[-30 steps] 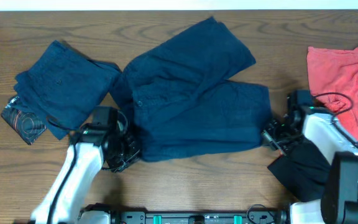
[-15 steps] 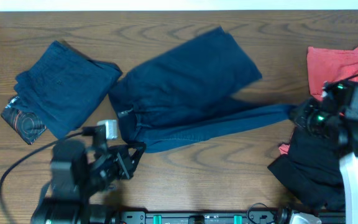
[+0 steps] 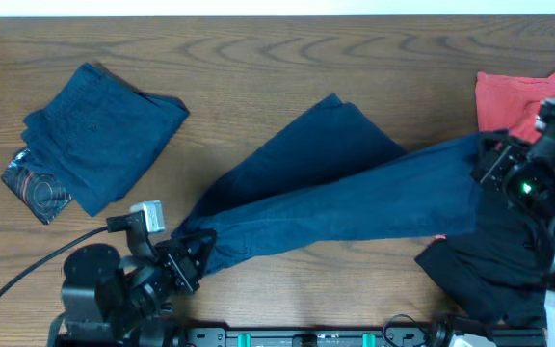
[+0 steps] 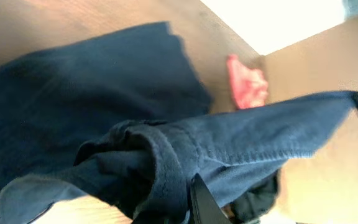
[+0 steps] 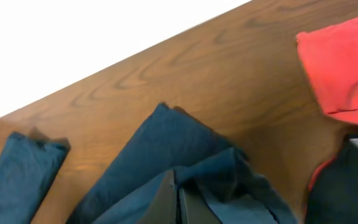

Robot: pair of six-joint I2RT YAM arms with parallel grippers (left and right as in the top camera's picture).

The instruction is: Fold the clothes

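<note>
Next, my left gripper moves outward and down onto the trailing leg's end nearest the folded navy garment to release, as the held end hangs short.
Navy blue trousers hang stretched between my two grippers across the middle of the table, one leg trailing back onto the wood. My left gripper is shut on the waistband end at the front left. My right gripper is shut on the other end at the right. A folded navy garment lies at the back left. The coral-red T-shirt lies at the back right, and the black garment lies under my right arm.
A small dark printed cloth piece lies beside the folded navy garment at the left. The table's far edge runs along the top. The red shirt also shows in the right wrist view.
Both grippers have lifted the trousers and pulled them apart. The left arm rose almost straight up, the right moved farther right, and the cloth went from crumpled to stretched.
</note>
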